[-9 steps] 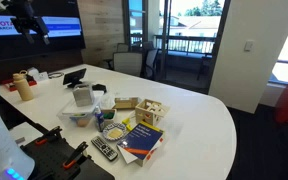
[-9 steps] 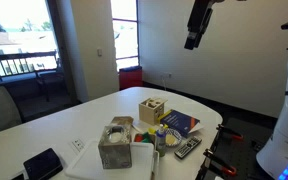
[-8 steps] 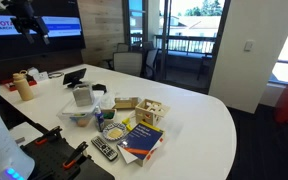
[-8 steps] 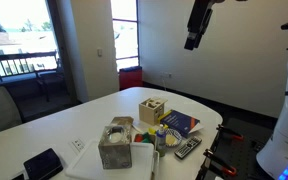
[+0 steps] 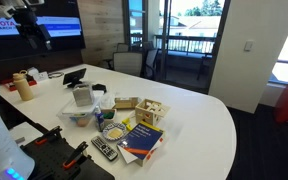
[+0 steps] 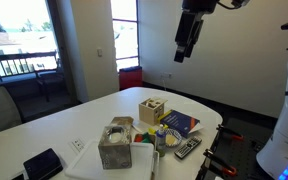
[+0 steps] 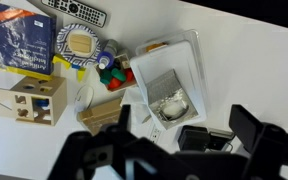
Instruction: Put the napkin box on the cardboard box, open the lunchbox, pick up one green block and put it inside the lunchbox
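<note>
My gripper must lower and turn onto the napkin box's top edge by the green blocks before closing.
The grey napkin box [image 7: 162, 88] stands upright with pale tissue at its top, on or against the translucent lunchbox [image 7: 184, 52], whose lid is shut. It shows in both exterior views [image 5: 81, 95] [image 6: 113, 148], as does the lunchbox [image 5: 78, 118] [image 6: 142, 156]. The flat tan cardboard box [image 7: 102, 113] [image 5: 126, 103] lies beside them. Green blocks [image 7: 110, 76] sit between the boxes and a patterned bowl. My gripper [image 7: 189, 135] [image 5: 34, 27] [image 6: 187, 38] is open and empty, high above the table.
A taller wooden box of pale blocks [image 7: 28, 101] [image 5: 150, 112], a blue book [image 7: 24, 45] [image 5: 139, 139], a patterned bowl [image 7: 81, 45], a remote and a black device [image 7: 198, 138] share the white table [image 5: 199, 125].
My gripper has shifted slightly and turned high above the table. Nothing on the table has moved.
</note>
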